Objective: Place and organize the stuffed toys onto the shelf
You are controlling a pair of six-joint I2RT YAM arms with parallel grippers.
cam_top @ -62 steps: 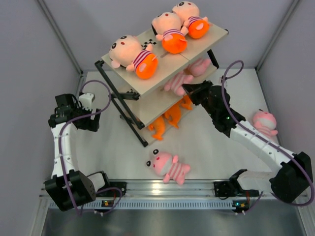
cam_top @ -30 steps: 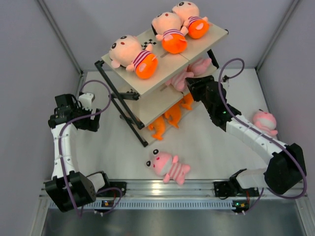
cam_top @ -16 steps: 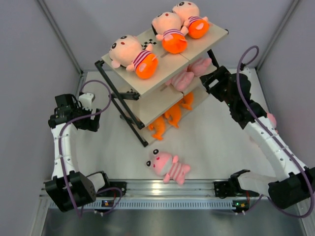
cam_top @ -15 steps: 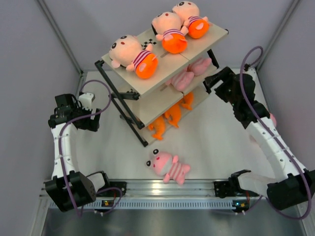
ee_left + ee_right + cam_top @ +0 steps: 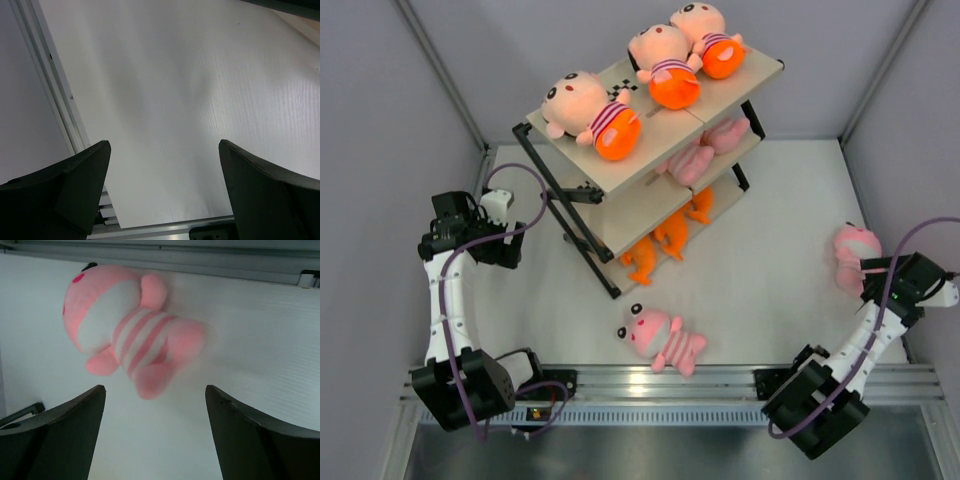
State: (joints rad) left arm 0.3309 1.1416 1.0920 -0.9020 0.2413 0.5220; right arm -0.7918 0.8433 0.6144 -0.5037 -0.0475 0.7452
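I will lower my right gripper onto the pink striped animal's pink legs and close it there, because the animal's head is farthest from my open fingers.
The shelf (image 5: 620, 205) stands at the back centre. Three peach-faced dolls (image 5: 665, 62) lie on its top board, two pink striped toys (image 5: 692, 162) on the middle board and orange creatures (image 5: 660, 235) on the lowest. One pink striped toy (image 5: 661, 339) lies on the table near the front. Another pink toy (image 5: 850, 255) (image 5: 125, 330) lies at the right. My right gripper (image 5: 878, 276) (image 5: 155, 389) hovers open just short of it, nothing between the fingers. My left gripper (image 5: 455, 228) (image 5: 164, 144) stands wide open over bare table at the left.
White walls close in the table on the left, back and right. A metal rail (image 5: 660, 378) runs along the near edge. The shelf's black frame leg (image 5: 585, 250) reaches toward the middle of the table.
My right arm has drawn back from the shelf's middle board and swung to the right, over the pink toy there, its jaws open. The left arm has not moved.
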